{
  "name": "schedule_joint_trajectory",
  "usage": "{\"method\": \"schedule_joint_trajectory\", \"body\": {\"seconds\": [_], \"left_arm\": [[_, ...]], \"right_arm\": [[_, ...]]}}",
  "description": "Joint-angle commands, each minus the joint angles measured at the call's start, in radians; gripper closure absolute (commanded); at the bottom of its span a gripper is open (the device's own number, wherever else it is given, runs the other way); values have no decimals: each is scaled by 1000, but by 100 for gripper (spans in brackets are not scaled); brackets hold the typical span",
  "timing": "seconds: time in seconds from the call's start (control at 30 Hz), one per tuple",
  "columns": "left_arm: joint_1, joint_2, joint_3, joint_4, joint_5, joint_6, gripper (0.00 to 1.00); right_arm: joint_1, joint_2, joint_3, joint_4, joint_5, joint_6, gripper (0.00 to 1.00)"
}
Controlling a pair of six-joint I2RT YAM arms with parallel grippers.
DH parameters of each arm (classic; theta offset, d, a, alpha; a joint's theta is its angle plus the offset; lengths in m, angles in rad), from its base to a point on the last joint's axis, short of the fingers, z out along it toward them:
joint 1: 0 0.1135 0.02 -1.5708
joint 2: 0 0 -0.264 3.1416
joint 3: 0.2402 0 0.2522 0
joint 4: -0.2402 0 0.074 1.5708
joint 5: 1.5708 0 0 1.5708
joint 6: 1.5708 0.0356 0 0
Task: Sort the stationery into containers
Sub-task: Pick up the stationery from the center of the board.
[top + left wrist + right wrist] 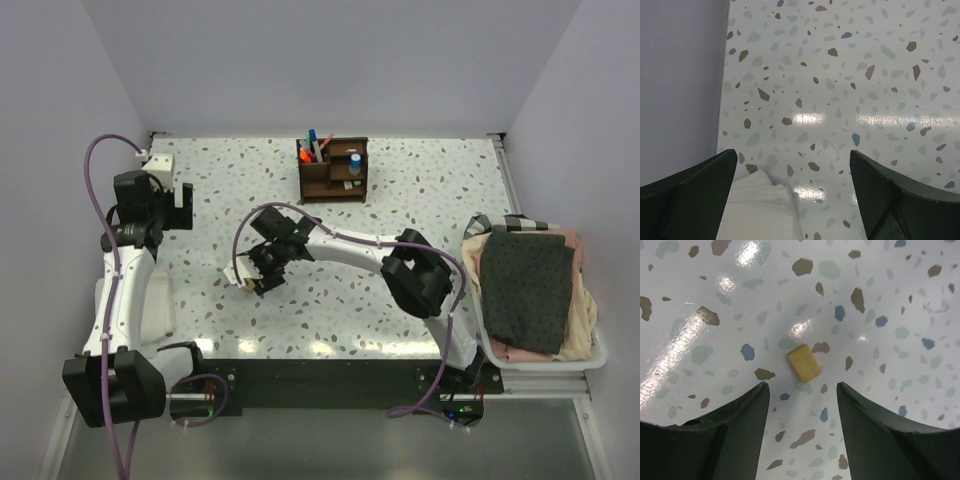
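The right gripper lowers next until its open fingers straddle the long sides of the tan eraser block, still below them, and then closes.
A small tan eraser block lies on the speckled table just beyond the tips of my right gripper, which is open and hangs low over it without touching. In the top view the right gripper is at the table's middle left, with the eraser at its tip. The dark brown wooden organizer stands at the back centre, with pens and markers upright in it and a blue-capped piece in a right compartment. My left gripper is open and empty, raised near the left wall.
A white folded cloth lies under the left gripper, by the left wall; it also shows in the top view. A white basket with dark and pink cloths stands at the right edge.
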Motion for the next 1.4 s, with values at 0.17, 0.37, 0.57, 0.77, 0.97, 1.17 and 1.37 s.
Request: {"method": "schedule_joint_trajectory", "body": {"seconds": [0.17, 0.37, 0.57, 0.77, 0.97, 1.17, 1.37], "left_arm": [[10, -6, 5, 40, 12, 5, 0], [8, -3, -3, 44, 2, 11, 0], [10, 2, -9, 49, 2, 8, 0], [9, 8, -9, 57, -2, 6, 0], [9, 10, -9, 57, -1, 5, 0], [10, 8, -12, 52, 4, 2, 0], [8, 13, -3, 49, 7, 6, 0]], "right_arm": [[2, 140, 216, -188, -84, -188, 40], [2, 214, 336, -304, -78, -240, 43], [2, 268, 403, -361, -67, -260, 46], [2, 295, 443, -404, -69, -260, 51], [4, 367, 557, -494, -66, -227, 50], [-1, 453, 664, -594, -67, -204, 63], [-1, 403, 565, -538, -43, -178, 58]]}}
